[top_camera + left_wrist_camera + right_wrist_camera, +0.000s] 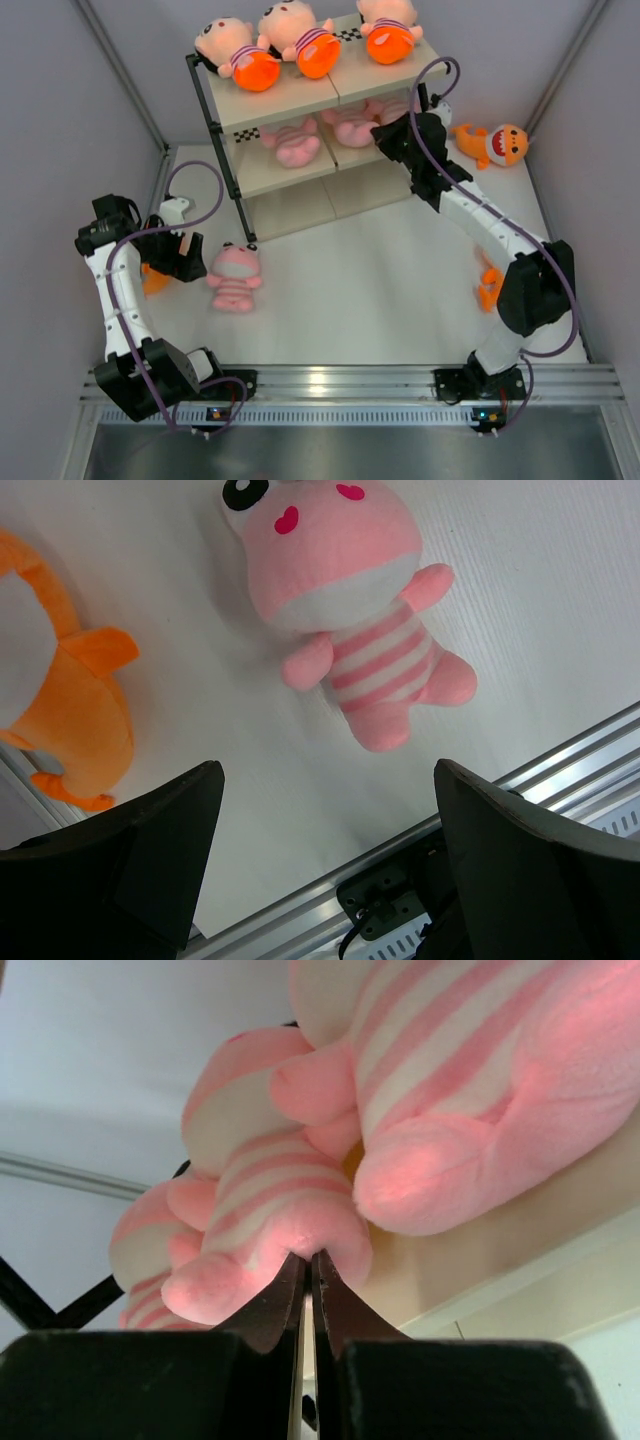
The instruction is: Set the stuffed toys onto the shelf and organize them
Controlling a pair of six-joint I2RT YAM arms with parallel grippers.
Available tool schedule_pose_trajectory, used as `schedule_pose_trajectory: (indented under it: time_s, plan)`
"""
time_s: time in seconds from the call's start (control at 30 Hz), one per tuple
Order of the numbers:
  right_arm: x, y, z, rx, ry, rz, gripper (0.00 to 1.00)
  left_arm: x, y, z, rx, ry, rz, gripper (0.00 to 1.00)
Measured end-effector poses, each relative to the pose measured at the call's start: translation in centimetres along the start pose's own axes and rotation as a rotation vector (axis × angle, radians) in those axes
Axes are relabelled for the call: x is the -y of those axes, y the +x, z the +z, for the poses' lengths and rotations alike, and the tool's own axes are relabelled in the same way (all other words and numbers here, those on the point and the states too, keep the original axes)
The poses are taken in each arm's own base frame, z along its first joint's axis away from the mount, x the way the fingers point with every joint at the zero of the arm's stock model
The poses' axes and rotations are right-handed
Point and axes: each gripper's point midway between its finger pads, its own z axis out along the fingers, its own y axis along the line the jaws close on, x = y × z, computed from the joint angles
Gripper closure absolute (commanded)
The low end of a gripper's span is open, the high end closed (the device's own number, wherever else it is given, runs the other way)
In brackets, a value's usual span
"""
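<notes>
My left gripper goes sideways over the animal's head [237, 262] [331, 552] next, then down to close on the loose pink animal.
The shelf [285, 105] stands at the back. Three peach-headed dolls [300, 40] lie on its top board. Pink striped-belly animals [295, 143] lie on its middle board. My right gripper [388, 135] reaches into that middle tier; in the right wrist view the gripper [308, 1256] is shut on the bottom of a pink animal [270, 1210] lying between two others. My left gripper [195, 262] is open and empty above the table, just left of a loose pink animal [235, 278]. That animal [350, 610] lies beyond the gripper's [328, 772] open fingers.
An orange shark [495, 143] lies on the table right of the shelf. Another orange toy [490, 285] is partly hidden by the right arm. A third orange shark [60, 710] lies under the left arm. Grey walls close in both sides; a metal rail [340, 380] runs along the near edge.
</notes>
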Motion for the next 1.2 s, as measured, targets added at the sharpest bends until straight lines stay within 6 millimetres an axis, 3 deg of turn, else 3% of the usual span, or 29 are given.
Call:
schedule_pose_trajectory:
  time_s: [0.13, 0.27, 0.47, 0.63, 0.73, 0.8, 1.0, 1.2]
  plan:
    - [-0.8, -1.3, -1.1, 0.005, -0.034, -0.017, 0.94, 0.0, 0.0, 0.0, 0.0, 0.0, 0.002, 0.08]
    - [-0.5, -1.6, -1.6, -0.003, -0.035, -0.03, 0.61, 0.0, 0.1, 0.1, -0.002, 0.002, 0.002, 0.09]
    - [-0.2, -1.1, -3.8, -0.036, -0.037, -0.115, 0.45, 0.7, 1.4, 1.2, -0.02, 0.05, 0.012, 0.12]
    - [-2.5, -0.9, -7.8, -0.029, -0.134, -0.236, 0.44, 2.3, 3.2, 3.2, -0.062, 0.149, 0.119, 0.09]
    - [-3.3, 0.0, -10.2, -0.034, -0.208, -0.293, 0.44, 2.8, 2.5, 4.0, -0.052, 0.166, 0.199, 0.09]
    - [-3.1, 0.6, -11.3, -0.032, -0.247, -0.331, 0.44, 2.0, 1.3, 5.1, -0.03, 0.125, 0.259, 0.09]
    - [-2.0, 2.7, -12.1, -0.081, -0.304, -0.415, 0.45, 1.0, -0.1, 9.2, -0.016, 0.047, 0.398, 0.08]
    - [-2.8, 3.7, -13.3, -0.125, -0.392, -0.472, 0.45, 0.7, -0.6, 12.5, -0.027, 0.059, 0.433, 0.09]
